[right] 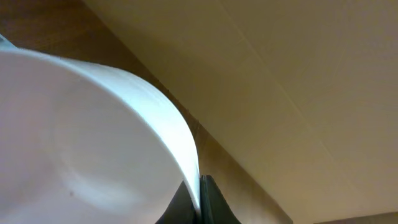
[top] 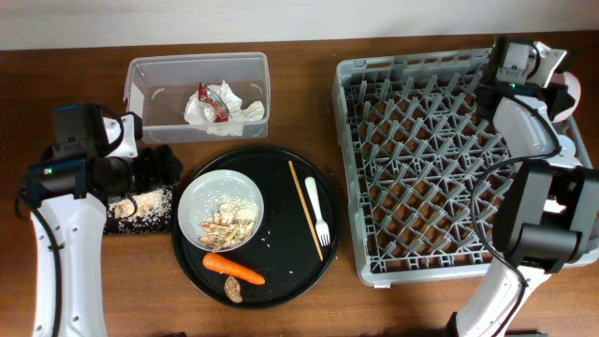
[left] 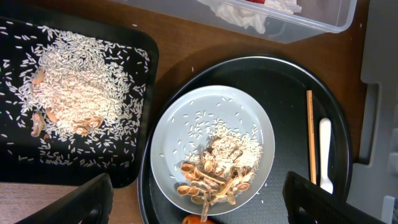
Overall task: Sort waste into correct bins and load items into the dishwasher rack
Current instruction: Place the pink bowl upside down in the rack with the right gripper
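Note:
My right gripper should next go left in the overhead view over the rack's far wires and release the pale bowl [top: 567, 95], as it juts past the rack's edge.
My left gripper [top: 161, 167] [left: 199, 208] is open and empty, over the gap between the shallow black tray [top: 120, 223] [left: 144, 59], which holds grain scraps, and the white plate [top: 195, 208] [left: 186, 124]. The plate carries grains and brown scraps. An orange carrot [top: 234, 269] and a brown lump [top: 234, 291] lie in front of it. A chopstick [top: 305, 209] and the white fork [top: 318, 211] lie to its right. My right gripper [top: 554, 82] [right: 200, 199] is shut on the rim of the pale bowl [top: 567, 95] [right: 93, 143] at the grey rack's [top: 430, 168] far right corner.
The plate, carrot, chopstick and fork lie on a large round black tray [top: 281, 271]. The clear tub [top: 150, 94] at the back holds a crumpled napkin [top: 248, 110] and a red-and-white wrapper [top: 213, 101]. The wooden table edge runs along the back.

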Robot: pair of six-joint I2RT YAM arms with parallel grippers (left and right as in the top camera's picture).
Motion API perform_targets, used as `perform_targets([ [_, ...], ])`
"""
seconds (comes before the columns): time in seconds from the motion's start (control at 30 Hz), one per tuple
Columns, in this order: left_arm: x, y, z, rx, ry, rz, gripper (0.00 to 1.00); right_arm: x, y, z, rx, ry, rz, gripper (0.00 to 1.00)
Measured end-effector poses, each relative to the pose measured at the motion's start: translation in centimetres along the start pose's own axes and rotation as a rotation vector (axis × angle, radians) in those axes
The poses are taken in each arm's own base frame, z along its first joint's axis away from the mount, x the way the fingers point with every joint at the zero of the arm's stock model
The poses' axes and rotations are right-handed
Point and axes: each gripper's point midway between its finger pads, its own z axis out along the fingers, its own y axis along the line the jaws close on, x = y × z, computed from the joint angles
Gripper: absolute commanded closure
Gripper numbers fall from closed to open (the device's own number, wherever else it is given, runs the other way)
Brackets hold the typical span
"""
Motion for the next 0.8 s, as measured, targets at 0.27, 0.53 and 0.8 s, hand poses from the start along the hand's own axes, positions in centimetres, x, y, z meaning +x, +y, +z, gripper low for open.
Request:
perform_targets([
  [0.27,0.0,0.0,0.0,0.000,0.000,0.000,0.13,0.5,1.5,-2.7,-0.009,-0.026,-0.079,0.83],
  [0.53,-0.1,0.0,0.0,0.000,-0.004,0.001,0.13,4.1,5.3,-7.3,-0.183,0.006,-0.375,0.61],
  [0.8,0.3,0.0,0.0,-0.001,0.010,-0.002,0.13,7.2,9.1,-9.7,-0.443,0.109,-0.347,0.54],
])
